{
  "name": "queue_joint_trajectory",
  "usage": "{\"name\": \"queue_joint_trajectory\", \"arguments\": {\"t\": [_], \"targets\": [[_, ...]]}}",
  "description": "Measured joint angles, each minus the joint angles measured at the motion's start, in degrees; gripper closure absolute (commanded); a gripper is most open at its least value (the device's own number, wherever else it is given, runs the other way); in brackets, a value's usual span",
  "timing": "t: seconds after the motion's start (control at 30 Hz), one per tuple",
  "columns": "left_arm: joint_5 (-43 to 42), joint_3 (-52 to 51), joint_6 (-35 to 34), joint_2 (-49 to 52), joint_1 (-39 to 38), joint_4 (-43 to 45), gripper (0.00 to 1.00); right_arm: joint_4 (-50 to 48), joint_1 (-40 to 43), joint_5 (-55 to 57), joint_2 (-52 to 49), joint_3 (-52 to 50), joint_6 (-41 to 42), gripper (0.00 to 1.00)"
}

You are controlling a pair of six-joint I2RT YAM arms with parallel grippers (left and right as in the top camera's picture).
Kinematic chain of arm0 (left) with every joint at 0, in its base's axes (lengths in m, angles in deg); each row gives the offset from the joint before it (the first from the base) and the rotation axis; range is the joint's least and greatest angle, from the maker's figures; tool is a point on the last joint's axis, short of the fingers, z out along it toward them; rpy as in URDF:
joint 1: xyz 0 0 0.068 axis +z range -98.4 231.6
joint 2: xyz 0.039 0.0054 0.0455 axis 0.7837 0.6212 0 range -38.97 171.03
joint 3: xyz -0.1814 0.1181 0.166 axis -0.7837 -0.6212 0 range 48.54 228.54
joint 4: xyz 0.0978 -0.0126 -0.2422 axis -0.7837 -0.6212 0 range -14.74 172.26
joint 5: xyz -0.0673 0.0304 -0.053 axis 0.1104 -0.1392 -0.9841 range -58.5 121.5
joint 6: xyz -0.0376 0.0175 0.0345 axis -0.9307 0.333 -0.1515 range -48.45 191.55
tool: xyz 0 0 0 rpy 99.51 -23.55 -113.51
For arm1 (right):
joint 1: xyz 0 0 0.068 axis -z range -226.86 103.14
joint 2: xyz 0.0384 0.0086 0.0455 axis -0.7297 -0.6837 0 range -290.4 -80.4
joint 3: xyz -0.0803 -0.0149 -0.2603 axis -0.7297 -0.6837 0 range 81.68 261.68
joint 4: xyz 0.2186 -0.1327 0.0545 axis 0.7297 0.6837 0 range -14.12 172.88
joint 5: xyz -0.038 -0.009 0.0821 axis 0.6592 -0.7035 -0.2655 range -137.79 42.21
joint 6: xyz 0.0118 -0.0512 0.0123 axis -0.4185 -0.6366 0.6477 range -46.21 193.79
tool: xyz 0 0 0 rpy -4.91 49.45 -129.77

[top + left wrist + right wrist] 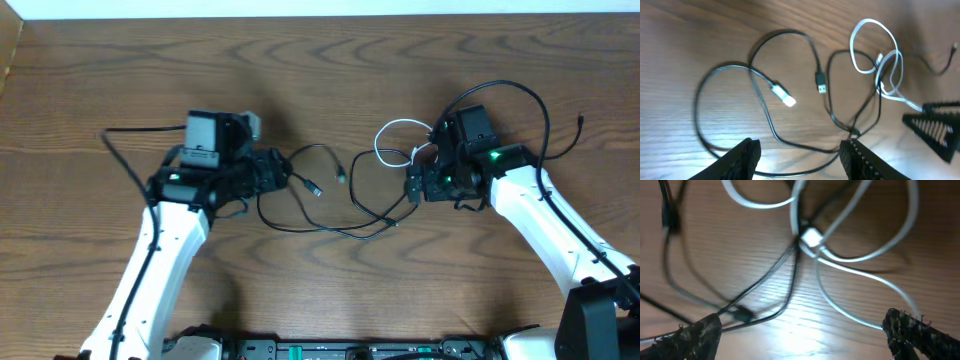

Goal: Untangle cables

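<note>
I need to move my right gripper to the right in the overhead view and down onto the white cable's nearest strand [858, 319], which runs clear of the black cable [760, 280].
The black cable [310, 228] lies in loose loops on the wooden table between my two grippers. In the left wrist view the black cable [780, 32] shows two free plug ends near the middle. The white cable [378, 145] is looped to the right and crosses the black one beside my right gripper [413, 185]. In the right wrist view the white cable [757, 204] and black cable [760, 280] cross at a white plug [810, 237]. My left gripper [800, 160] is open and empty over a black loop. My right gripper [805, 340] is open and empty, just short of the crossing.
The table [320, 70] is brown wood. Thick black arm wires [120, 150] [545, 120] run along the left arm and arch over the right arm. The right gripper's fingers show at the right edge of the left wrist view [935, 127].
</note>
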Motion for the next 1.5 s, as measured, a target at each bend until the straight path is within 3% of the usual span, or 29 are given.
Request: {"name": "queue_joint_trajectory", "arguments": {"t": [0.6, 1.03, 1.23, 1.3, 1.37, 1.47, 1.5], "targets": [[0.9, 0.0, 0.35, 8.9, -15.43, -0.98, 0.43, 0.04, 0.0, 7.8, 0.0, -0.02, -0.9, 0.01], [9.53, 0.0, 1.16, 17.11, -16.63, -0.35, 0.43, -7.54, 0.42, 15.76, -0.28, 0.0, -6.05, 0.01], [11.04, 0.0, 1.2, 18.53, -16.63, -0.33, 0.43, -8.76, 2.01, 16.81, -6.14, 0.0, -7.74, 0.01], [11.28, 0.0, 1.2, 18.91, -16.63, -0.35, 0.43, -9.42, 2.38, 16.92, -8.2, 0.0, -8.13, 0.11], [11.61, 0.0, 1.2, 18.99, -16.63, -0.33, 0.43, -10.25, 2.69, 16.92, -10.19, -0.02, -8.7, 0.52], [11.63, 0.0, 1.2, 18.99, -16.63, -0.35, 0.43, -10.49, 2.71, 16.13, -10.93, -0.02, -8.85, 0.99], [11.63, 0.0, 1.2, 18.99, -16.63, -0.33, 0.43, -10.49, 2.71, 15.54, -10.93, -0.02, -8.85, 0.99]]}}
